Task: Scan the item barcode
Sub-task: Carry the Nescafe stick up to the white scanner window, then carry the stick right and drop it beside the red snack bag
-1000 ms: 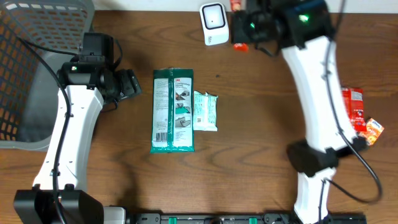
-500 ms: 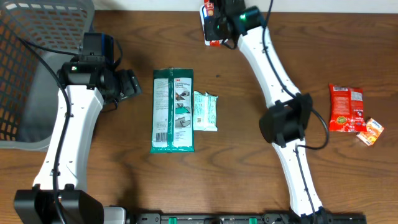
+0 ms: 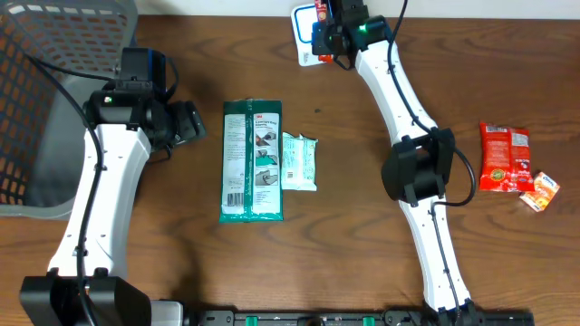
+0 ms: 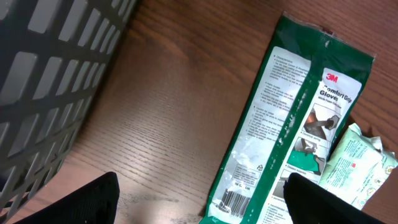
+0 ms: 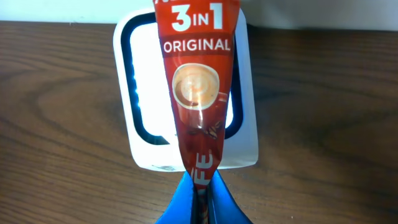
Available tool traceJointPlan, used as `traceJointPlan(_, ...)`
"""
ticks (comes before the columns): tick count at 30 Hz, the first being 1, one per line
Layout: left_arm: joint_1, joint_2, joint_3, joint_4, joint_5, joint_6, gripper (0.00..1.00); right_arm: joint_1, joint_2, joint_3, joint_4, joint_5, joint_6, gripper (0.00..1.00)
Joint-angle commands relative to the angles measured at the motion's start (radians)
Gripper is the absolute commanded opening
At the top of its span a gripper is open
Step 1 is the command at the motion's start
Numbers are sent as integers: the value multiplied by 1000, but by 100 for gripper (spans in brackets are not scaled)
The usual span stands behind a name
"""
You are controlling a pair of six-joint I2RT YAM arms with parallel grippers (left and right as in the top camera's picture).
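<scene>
The bare wood (image 3: pixel 462 176) beside the red snack bag is to the right in the overhead view, so my right gripper will swing back to it, then lower and release the sachet.
A red "3 in 1 Original" coffee sachet (image 5: pixel 198 93) hangs upright in front of the white barcode scanner (image 5: pixel 245 124), covering the middle of its lit window. My right gripper (image 5: pixel 200 180) is shut on the sachet's lower end, blue fingers pressed together. From overhead the right gripper (image 3: pixel 332 36) sits at the back edge, partly over the scanner (image 3: pixel 305 32). My left gripper (image 3: pixel 190 122) stands open and holds nothing; its black fingers (image 4: pixel 87 199) straddle bare wood and the corner of a green package (image 4: pixel 298 124).
The green 3M package (image 3: pixel 252 161) lies mid-table with a pale green packet (image 3: pixel 299 161) against its right side. A grey mesh basket (image 3: pixel 54 72) fills the far left. A red snack bag (image 3: pixel 503 156) and a small orange packet (image 3: pixel 544 190) lie at the right.
My right arm swung left and brought the sachet in front of the scanner, then shifted slightly over the last half second. The left arm has not moved.
</scene>
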Motion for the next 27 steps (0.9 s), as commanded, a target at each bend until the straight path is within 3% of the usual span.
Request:
traceJointPlan(1, 3, 11, -8, -3, -2, -2, 86, 0, 55, 17, 10, -2, -6, 1)
traceJointPlan(10, 3, 11, -8, -4, -2, -2, 86, -5, 49, 16, 22, -11, -21, 1)
traceJointPlan(14, 3, 11, -7, -4, -2, -2, 86, -38, -48, 18, -17, -155, -21, 1)
traceJointPlan(27, 3, 11, -8, -4, -2, -2, 86, -236, -530, 18, -553, -113, -44, 1)
